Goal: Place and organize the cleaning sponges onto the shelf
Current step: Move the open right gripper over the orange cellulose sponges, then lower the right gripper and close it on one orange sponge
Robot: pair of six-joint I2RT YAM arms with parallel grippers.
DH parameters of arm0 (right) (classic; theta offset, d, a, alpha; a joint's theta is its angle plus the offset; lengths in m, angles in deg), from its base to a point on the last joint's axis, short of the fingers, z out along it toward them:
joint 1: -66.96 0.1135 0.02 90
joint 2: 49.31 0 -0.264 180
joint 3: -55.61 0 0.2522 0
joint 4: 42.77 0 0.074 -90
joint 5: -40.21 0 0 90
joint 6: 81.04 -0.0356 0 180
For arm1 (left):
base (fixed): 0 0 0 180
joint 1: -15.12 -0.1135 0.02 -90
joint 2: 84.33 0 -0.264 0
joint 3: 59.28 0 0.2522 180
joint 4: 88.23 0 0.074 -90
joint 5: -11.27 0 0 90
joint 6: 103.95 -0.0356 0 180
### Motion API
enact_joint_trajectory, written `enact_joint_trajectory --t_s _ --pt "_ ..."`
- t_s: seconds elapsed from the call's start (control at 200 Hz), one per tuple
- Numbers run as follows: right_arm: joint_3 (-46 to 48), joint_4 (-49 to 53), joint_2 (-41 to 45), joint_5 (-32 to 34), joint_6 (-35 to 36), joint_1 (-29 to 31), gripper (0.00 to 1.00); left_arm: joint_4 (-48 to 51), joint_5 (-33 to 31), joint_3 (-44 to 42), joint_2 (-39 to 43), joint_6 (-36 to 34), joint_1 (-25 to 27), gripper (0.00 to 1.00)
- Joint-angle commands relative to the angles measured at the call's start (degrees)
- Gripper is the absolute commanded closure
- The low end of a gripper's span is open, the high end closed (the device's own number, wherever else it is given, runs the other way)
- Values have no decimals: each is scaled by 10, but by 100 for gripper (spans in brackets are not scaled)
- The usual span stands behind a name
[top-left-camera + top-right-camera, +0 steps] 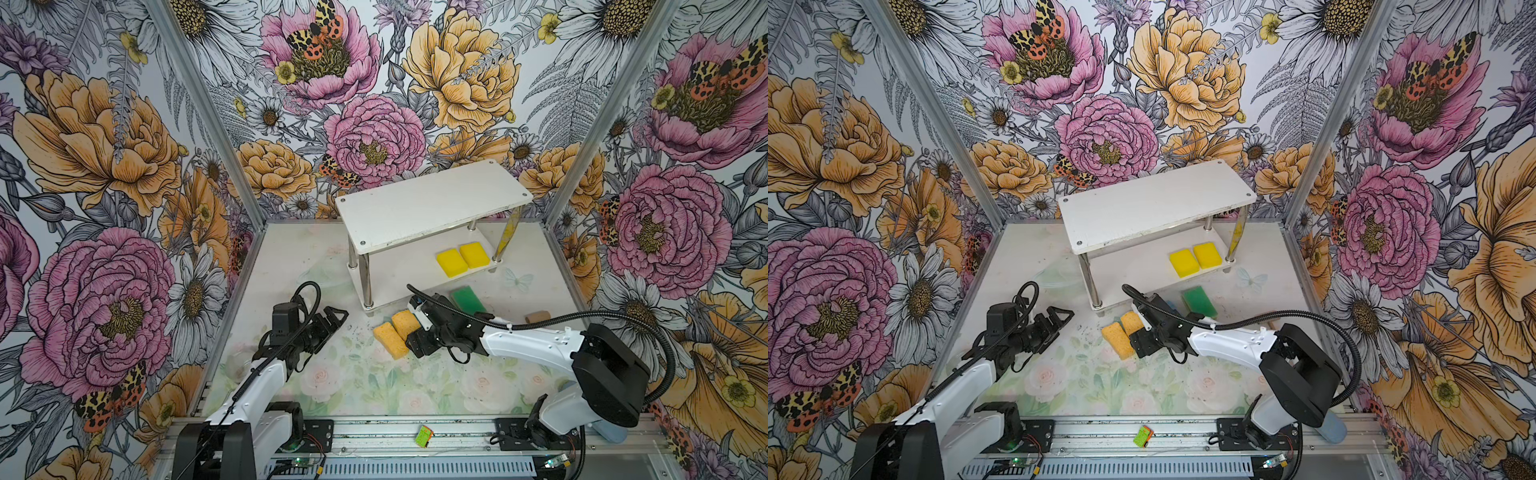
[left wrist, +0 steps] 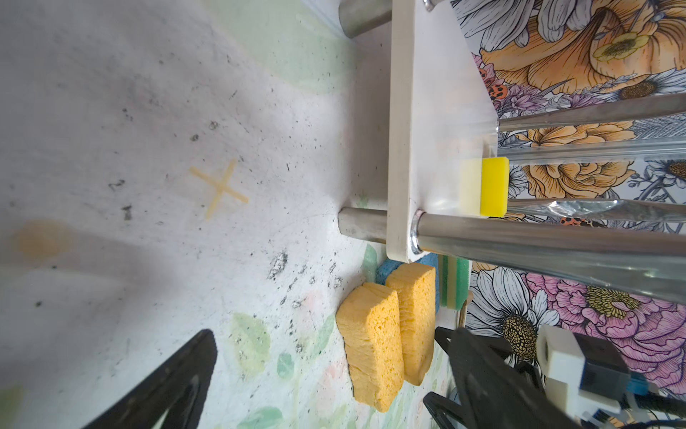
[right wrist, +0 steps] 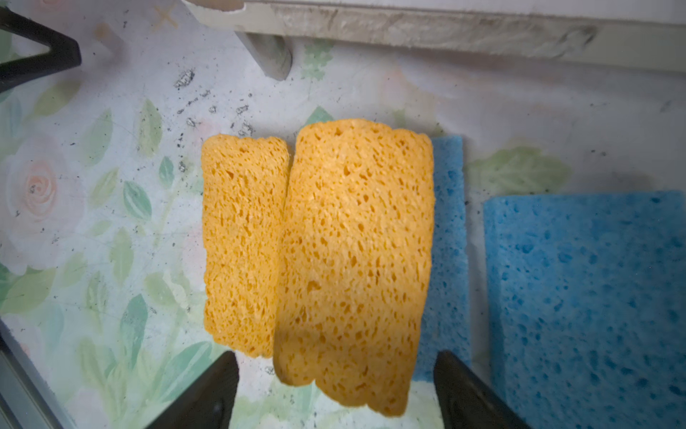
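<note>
I will next move my right gripper down and close it on the near end of the orange sponge (image 3: 348, 368) by the blue ones, because that end is below it, between its open fingers.
On the lower board of the white shelf (image 1: 432, 203) (image 1: 1154, 203) lie two bright yellow sponges (image 1: 451, 262) (image 1: 474, 254). In front of it, on the table, two porous orange sponges (image 1: 390, 338) (image 3: 245, 241) (image 3: 356, 252) lie side by side. My right gripper (image 3: 336, 390) (image 1: 411, 332) hangs open over the right-hand one, its fingers either side of it without touching. Two blue sponges (image 3: 449, 241) (image 3: 586, 297) lie beside them, and a green-topped sponge (image 1: 467, 299) lies further right. My left gripper (image 1: 332, 318) (image 2: 326, 334) is open and empty, left of the orange pair.
A small brown object (image 1: 537, 318) lies on the table at the right. The shelf's chrome front leg (image 1: 367, 282) stands just behind the orange sponges. A small green and orange item (image 1: 424, 436) sits on the front rail.
</note>
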Motion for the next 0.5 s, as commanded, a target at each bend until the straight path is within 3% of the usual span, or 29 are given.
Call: enact_joint_trajectory --t_s 0.0,0.495 --pt "-11 -15 -17 19 0 4 15 -27 -16 -9 -4 9 5 1" --pt "-10 -42 -38 45 9 4 18 -37 -32 -15 -7 17 11 1"
